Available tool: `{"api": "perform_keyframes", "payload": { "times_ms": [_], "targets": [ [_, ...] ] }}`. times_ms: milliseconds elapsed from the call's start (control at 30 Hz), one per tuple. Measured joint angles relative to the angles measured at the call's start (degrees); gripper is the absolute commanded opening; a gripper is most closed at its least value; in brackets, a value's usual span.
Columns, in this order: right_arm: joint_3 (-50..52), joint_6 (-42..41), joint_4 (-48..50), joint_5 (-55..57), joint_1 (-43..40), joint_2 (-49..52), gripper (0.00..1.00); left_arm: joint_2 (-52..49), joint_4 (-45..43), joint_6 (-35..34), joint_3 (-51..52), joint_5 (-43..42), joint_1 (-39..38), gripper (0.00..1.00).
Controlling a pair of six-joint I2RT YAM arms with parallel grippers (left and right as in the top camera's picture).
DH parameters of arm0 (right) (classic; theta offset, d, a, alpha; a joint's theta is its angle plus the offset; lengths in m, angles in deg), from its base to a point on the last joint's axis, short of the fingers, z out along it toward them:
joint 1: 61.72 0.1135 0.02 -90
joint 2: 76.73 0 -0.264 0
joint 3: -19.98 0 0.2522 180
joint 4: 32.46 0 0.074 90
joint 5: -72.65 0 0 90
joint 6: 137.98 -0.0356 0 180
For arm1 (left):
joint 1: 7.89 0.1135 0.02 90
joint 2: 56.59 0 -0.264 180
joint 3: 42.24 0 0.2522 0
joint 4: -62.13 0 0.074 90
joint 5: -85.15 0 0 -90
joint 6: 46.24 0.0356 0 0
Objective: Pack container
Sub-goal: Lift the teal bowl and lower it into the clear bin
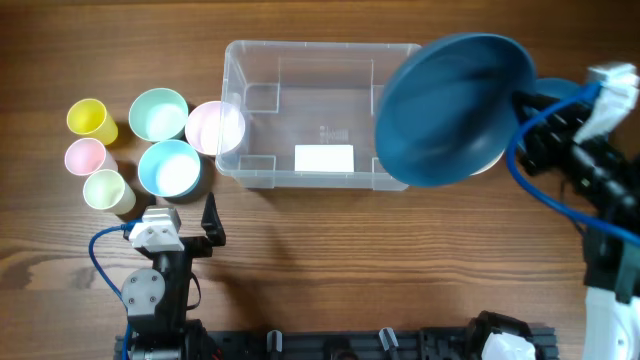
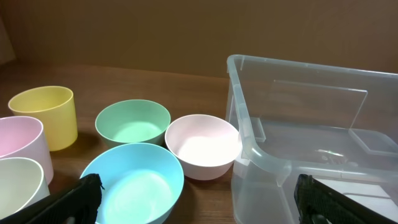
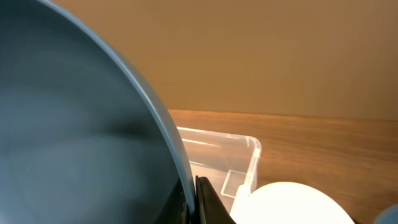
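Observation:
The robot's right gripper will move toward the container's middle, tip the dark blue bowl (image 1: 450, 105) level and lower it inside, because the bowl hangs tilted partly past the container's end.
The clear plastic container (image 1: 300, 110) with a white label sits at the table's middle back; it shows in the left wrist view (image 2: 298, 124) and the right wrist view (image 3: 224, 155). My right gripper (image 1: 520, 100) is shut on the rim of a large dark blue bowl (image 1: 450, 105), held tilted above the container's right end. The bowl fills the left of the right wrist view (image 3: 74, 124), with the jaws (image 3: 194, 199) pinching its rim. My left gripper (image 1: 195, 225) is open and empty near the front left, in front of the small bowls; its fingertips (image 2: 199, 199) frame a light blue bowl.
Left of the container stand a green bowl (image 1: 158, 112), a pink bowl (image 1: 214, 126), a light blue bowl (image 1: 168, 168), and yellow (image 1: 90, 120), pink (image 1: 85, 155) and cream (image 1: 106, 190) cups. A white round object (image 3: 292, 202) lies under the right gripper.

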Motion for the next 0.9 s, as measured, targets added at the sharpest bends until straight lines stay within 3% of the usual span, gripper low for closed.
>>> {"api": "perform_keyframes", "payload": {
  "times_ms": [433, 600, 900],
  "targets": [
    [-11.0, -0.8, -4.0, 43.2, 35.1, 25.0, 0.04, 0.0, 0.0, 0.0, 0.0, 0.0, 0.0, 1.0],
    [-12.3, -2.5, -4.0, 54.0, 38.0, 33.9, 0.04, 0.0, 0.0, 0.0, 0.0, 0.0, 0.0, 1.0],
    [-12.3, -3.4, -4.0, 56.2, 37.9, 45.0, 0.04, 0.0, 0.0, 0.0, 0.0, 0.0, 0.0, 1.0]
  ]
}}
